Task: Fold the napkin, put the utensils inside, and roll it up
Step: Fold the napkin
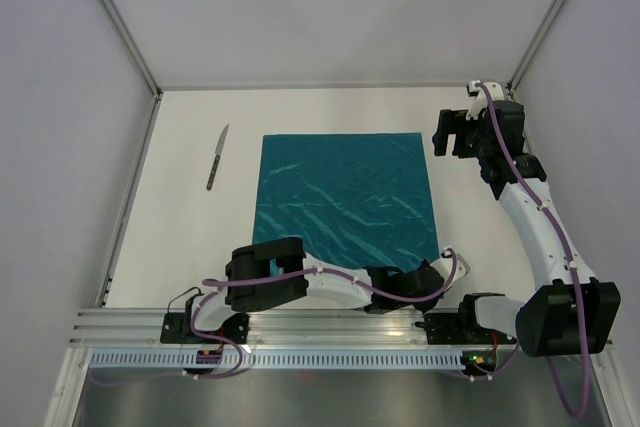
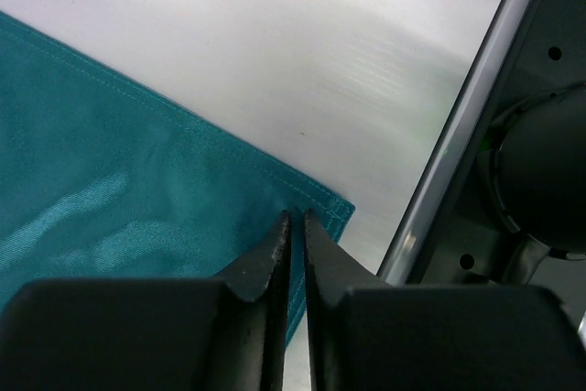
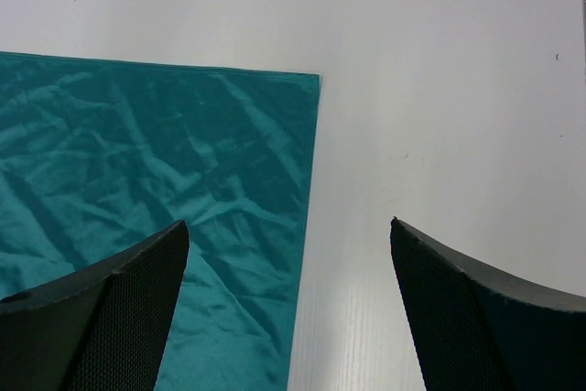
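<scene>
I need to open my left gripper and move it toward the metal bar, around the napkin's hemmed corner (image 2: pixel 339 214), because its nearly closed fingers leave that part lying flat.
The teal napkin (image 1: pixel 345 199) lies spread flat on the white table, creased and shiny. One utensil, a knife (image 1: pixel 217 158) with a dark handle and silvery blade, lies to its far left. My left gripper (image 1: pixel 438 269) is low over the napkin's near right corner (image 2: pixel 311 203). Its jaws (image 2: pixel 295 217) stand almost together with only a thin slit, and the cloth lies flat beneath them. My right gripper (image 1: pixel 452 132) hovers open just right of the napkin's far right corner (image 3: pixel 307 89), and its fingers (image 3: pixel 119 299) straddle the cloth's right edge.
A metal rail (image 1: pixel 300 322) runs along the near edge and shows close to the left gripper (image 2: pixel 449 162). White walls and frame posts (image 1: pixel 115 22) enclose the table. Bare tabletop (image 3: pixel 439 116) lies right of the napkin.
</scene>
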{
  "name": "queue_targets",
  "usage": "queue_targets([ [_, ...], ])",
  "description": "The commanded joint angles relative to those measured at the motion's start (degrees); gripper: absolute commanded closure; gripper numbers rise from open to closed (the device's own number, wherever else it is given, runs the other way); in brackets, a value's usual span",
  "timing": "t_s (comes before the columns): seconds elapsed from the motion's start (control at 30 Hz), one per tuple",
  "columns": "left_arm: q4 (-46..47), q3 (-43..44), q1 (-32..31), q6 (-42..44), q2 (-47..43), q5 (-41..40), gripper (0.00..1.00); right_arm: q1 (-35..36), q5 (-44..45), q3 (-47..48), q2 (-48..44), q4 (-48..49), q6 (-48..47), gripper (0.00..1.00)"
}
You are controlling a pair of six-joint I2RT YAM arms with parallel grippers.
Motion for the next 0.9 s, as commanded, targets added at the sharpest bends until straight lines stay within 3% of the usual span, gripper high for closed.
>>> queue_targets([
  [0.0,2.1,-0.2,0.1,2.5,-1.2,0.3,0.83,0.2,0.8,1.9,-0.2,0.4,0.4,0.05],
  [0.1,5.7,-3.0,0.0,3.3,-3.8,2.4,0.63,0.2,0.7,1.9,-0.2,0.5,0.4,0.05],
  [0.13,5.9,-3.5,0.0,3.4,-4.2,2.6,0.61,0.2,0.7,1.9,-0.1,0.5,0.4,0.05],
  [0.87,8.1,-0.9,-2.1,7.2,0.6,3.1,0.53,0.2,0.8,1.7,0.3,0.6,0.1,0.05],
])
